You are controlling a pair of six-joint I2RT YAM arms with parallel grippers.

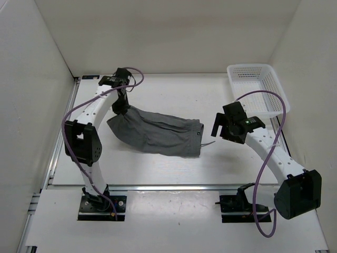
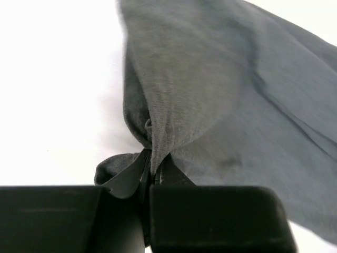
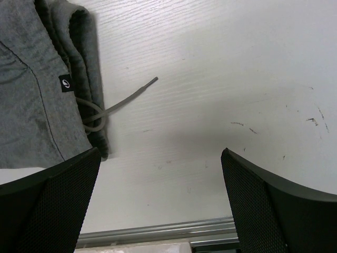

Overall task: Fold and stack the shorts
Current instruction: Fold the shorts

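My left gripper holds the leg end. I should carry it across the shorts and let it go over the waistband (image 3: 84,63), since that is to the right of my left gripper in the top view.
The grey shorts (image 1: 158,133) lie across the middle of the table, waistband to the right, with the drawstring (image 3: 118,101) trailing onto the bare table. My left gripper (image 1: 119,107) is shut on the left leg end and lifts that corner off the table. In the left wrist view the fabric (image 2: 210,79) is pinched between the closed jaws and hangs away from them. My right gripper (image 1: 217,126) is open and empty, just right of the waistband (image 3: 84,63), above bare table.
A white mesh basket (image 1: 258,87) stands at the back right corner. White walls enclose the table on the left, back and right. A metal rail (image 1: 174,187) runs along the near edge of the table.
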